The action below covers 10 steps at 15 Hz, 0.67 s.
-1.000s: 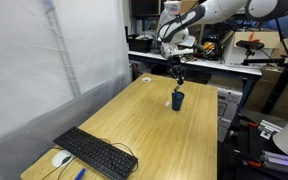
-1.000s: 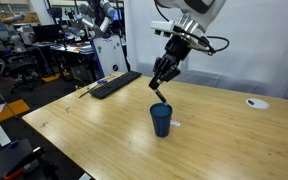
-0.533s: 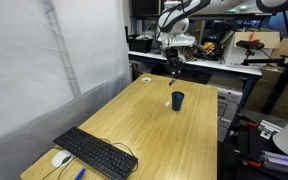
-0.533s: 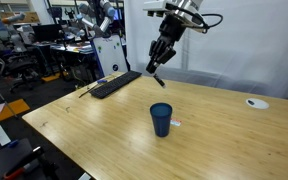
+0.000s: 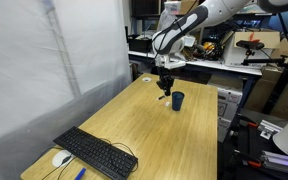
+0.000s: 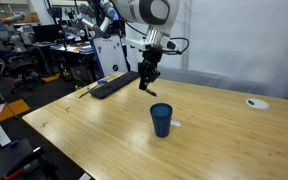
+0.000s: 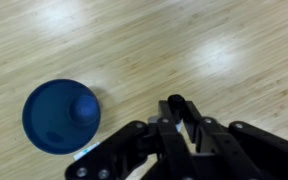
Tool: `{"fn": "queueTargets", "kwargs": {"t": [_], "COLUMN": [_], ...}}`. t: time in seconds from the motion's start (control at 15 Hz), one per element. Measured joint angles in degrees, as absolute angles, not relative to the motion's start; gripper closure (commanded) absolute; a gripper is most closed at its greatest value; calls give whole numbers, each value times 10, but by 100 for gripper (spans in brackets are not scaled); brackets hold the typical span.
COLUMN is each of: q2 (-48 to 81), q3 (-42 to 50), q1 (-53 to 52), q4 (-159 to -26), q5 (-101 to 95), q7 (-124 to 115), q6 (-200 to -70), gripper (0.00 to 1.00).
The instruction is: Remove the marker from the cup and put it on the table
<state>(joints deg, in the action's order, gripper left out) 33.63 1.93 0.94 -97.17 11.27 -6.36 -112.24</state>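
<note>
My gripper moves down next and releases the dark marker onto the bare tabletop (image 6: 143, 124) (image 7: 134, 98) beside the cup, since that clear spot lies below my gripper.
The small dark navy cup (image 5: 178, 100) stands upright on the light wood table (image 5: 134, 130), toward its far end; it also shows in the exterior view (image 6: 161, 119) and the wrist view (image 7: 61, 116). My gripper (image 5: 165, 88) (image 6: 146, 79) hangs above the table beside the cup, clear of it. It is shut on the marker (image 6: 142, 86), which points down from between the fingers. In the wrist view the marker's dark end (image 7: 176, 101) sticks out between the closed fingers (image 7: 156, 135), right of the cup. A round blue shape (image 7: 84, 107) lies inside the cup.
A black keyboard (image 5: 94, 153) (image 6: 114, 84), a white mouse (image 5: 61, 158) and a small blue stick (image 5: 80, 173) lie at the table's other end. A white disc (image 6: 254, 102) sits near a far corner. A cluttered workbench (image 5: 209, 55) stands behind the table.
The gripper carried the marker sideways away from the cup and came lower over the table.
</note>
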Motion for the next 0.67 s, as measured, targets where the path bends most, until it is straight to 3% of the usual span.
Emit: {"fn": "queueTargets", "kwargs": {"t": [0.4,0.67], "q2": [315,316], "q3": [16,9], "q1": [-5,-13], "q4": [-1073,-1123], "q5": [83,80], "q7": [-58,-58], "q6": [-1305,-1361], "gripper": [95,95]}}
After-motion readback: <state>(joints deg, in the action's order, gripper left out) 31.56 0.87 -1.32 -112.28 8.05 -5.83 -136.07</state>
